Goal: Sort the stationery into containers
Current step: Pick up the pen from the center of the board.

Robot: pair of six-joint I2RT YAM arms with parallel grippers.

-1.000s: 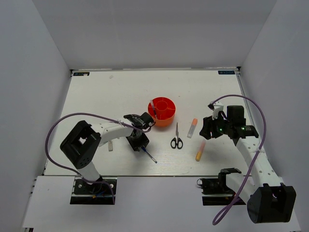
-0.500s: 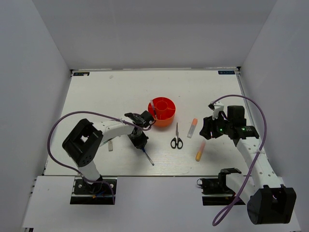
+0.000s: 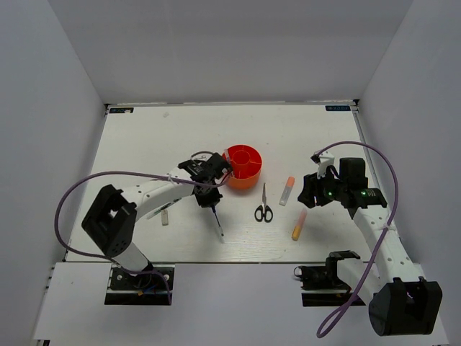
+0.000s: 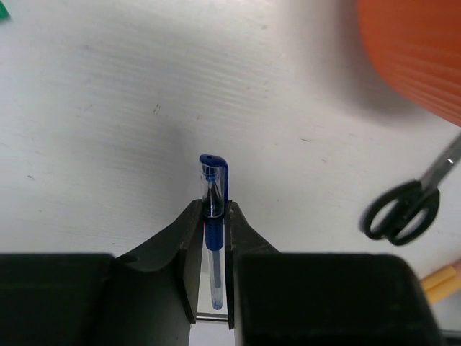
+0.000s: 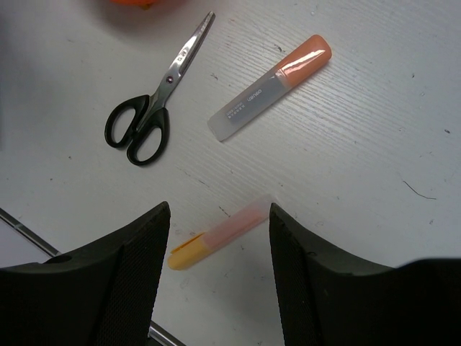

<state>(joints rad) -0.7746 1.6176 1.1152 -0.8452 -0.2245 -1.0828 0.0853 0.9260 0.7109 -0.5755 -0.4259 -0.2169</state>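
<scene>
My left gripper is holding the level pen and will next rise over the tub's far section (image 3: 236, 152), tilt the pen upright and release it, because the tub's far section is outward, to the right in the top view.
My left gripper (image 3: 207, 203) is shut on a slim blue pen (image 3: 217, 223) and holds it just left of the round red-orange tub (image 3: 245, 171). In the left wrist view the pen (image 4: 214, 180) sticks out past my shut gripper (image 4: 213, 216), above the table, with the tub's wall (image 4: 425, 58) at the upper right. My right gripper (image 3: 308, 193) is open and empty. In the right wrist view it (image 5: 220, 210) hovers over the orange-yellow highlighter (image 5: 220, 234). The black-handled scissors (image 5: 144, 122) and the white marker with orange cap (image 5: 270, 86) lie beyond it. The second blue pen cannot be made out.
The scissors (image 3: 263, 205), marker (image 3: 287, 191) and highlighter (image 3: 298, 225) lie in a row right of the tub. A small white piece (image 3: 164, 215) lies on the table beside my left arm. White walls enclose the table on three sides.
My left gripper has lifted the blue pen off the table and carried it back toward the tub. The pen's free end has swung left. The right arm has not moved.
</scene>
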